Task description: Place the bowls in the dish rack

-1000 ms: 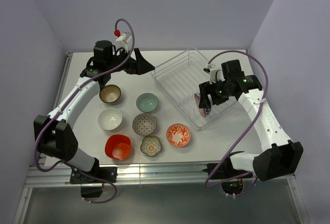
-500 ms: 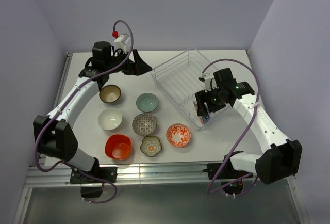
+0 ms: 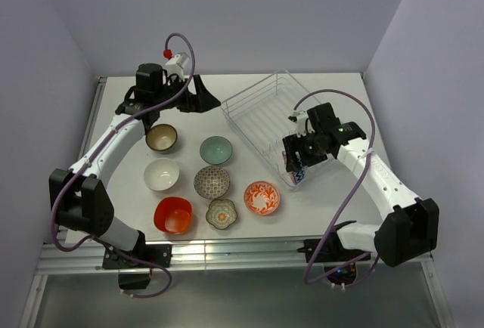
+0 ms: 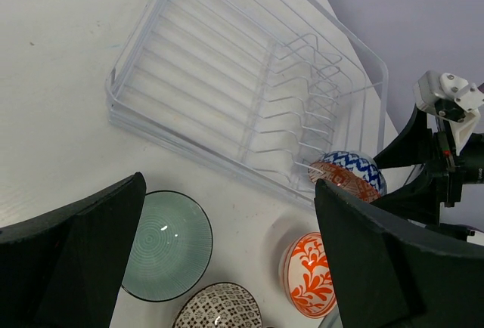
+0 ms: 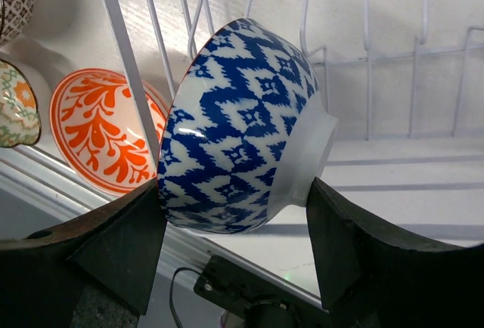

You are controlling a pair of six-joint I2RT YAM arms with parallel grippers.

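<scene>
My right gripper lowers the blue zigzag bowl into the dish rack's near end and releases it next, since the bowl is already sideways over the wires.
My right gripper is shut on the blue zigzag bowl, held on its side at the near end of the dish rack. In the right wrist view the blue zigzag bowl sits between the fingers, rim left and foot right, among the rack wires. My left gripper hangs open and empty above the table, left of the rack. On the table lie the brown, teal, white, grey-brown patterned, orange-red, flower-shaped and orange patterned bowls.
The rack's clear tray lies diagonally at the back right. The teal bowl and orange patterned bowl lie just beside its near long edge. Purple walls close the table on three sides.
My right gripper has carried the blue zigzag bowl left and down to the rack's near end. The left gripper has drifted slightly left.
</scene>
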